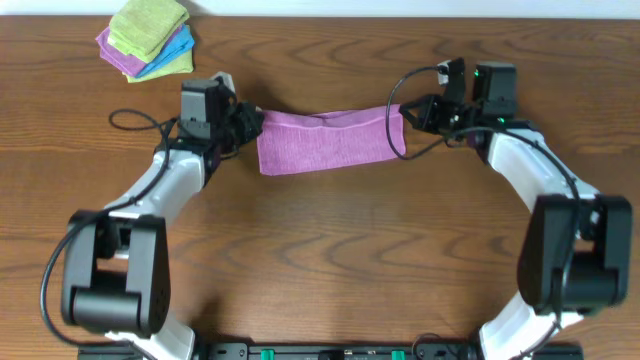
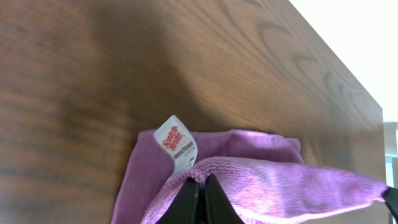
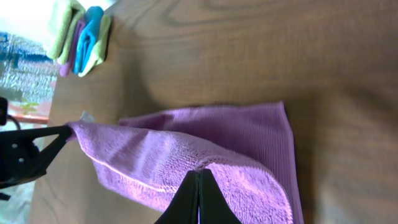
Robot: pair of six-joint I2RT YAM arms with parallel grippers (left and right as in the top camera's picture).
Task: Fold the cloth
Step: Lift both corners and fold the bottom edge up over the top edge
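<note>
The cloth's near corner (image 1: pixel 400 155) is below and back from my right gripper, so my right gripper should next move the still raised hem down and back to that corner and let it go.
The lilac cloth (image 1: pixel 325 142) is stretched between my two grippers above the table, its lower part lying on the wood. My left gripper (image 1: pixel 250 125) is shut on the cloth's left corner. In the left wrist view the jaws (image 2: pixel 200 182) pinch the cloth's hem (image 2: pixel 267 180) beside the white tag (image 2: pixel 176 144). My right gripper (image 1: pixel 410 112) is shut on the right corner. In the right wrist view the jaws (image 3: pixel 198 174) pinch the hem of the cloth (image 3: pixel 168 155), and the left gripper (image 3: pixel 28 152) shows at the far end.
A stack of folded cloths, lime-green on top (image 1: pixel 148 27) with bright blue (image 1: pixel 172 55) and purple below, sits at the table's back left corner; it also shows in the right wrist view (image 3: pixel 81 37). The table's far edge (image 1: pixel 400 14) runs close behind the grippers.
</note>
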